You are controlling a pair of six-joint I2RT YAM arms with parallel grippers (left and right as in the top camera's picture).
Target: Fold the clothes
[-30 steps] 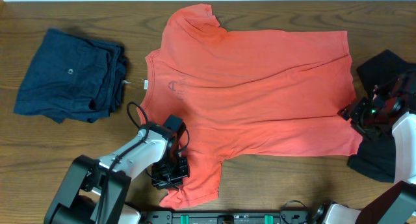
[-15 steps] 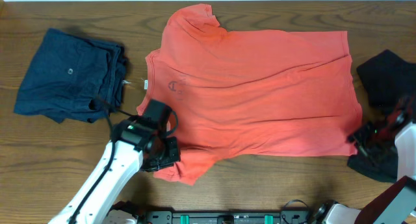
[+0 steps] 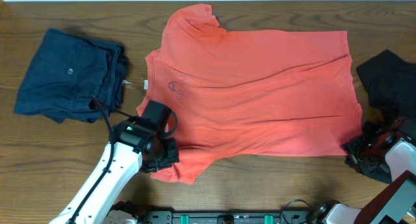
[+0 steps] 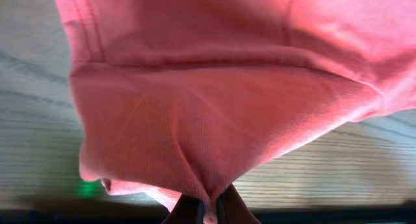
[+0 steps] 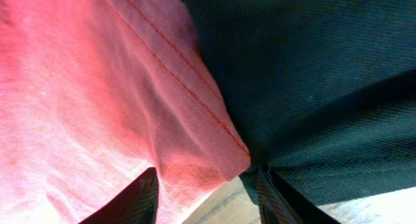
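My left gripper carries the near sleeve up, then outward, onto the shirt's body (image 3: 168, 86) beside the white tag next. It releases the sleeve there, since the sleeve juts toward the bar.
The coral-red T-shirt (image 3: 260, 94) lies spread flat across the table middle, collar to the left. My left gripper (image 3: 162, 160) is shut on its near-left sleeve (image 4: 195, 126) and holds the cloth pinched between the fingers. My right gripper (image 3: 359, 148) is open at the shirt's near-right hem corner (image 5: 221, 156), one finger on each side of it, with the black garment (image 5: 312, 74) right beside it. The navy-blue garment (image 3: 68, 74) lies folded at the far left. The black garment (image 3: 387, 87) also shows at the right edge in the overhead view.
A wooden table (image 3: 279, 182) carries everything. A white tag (image 3: 145, 85) sits at the shirt's collar. A black rail with green parts (image 3: 221, 217) runs along the near edge.
My left gripper has dragged the near-left sleeve up and left toward the shirt body. My right gripper has moved nearer, down to the shirt's near-right corner.
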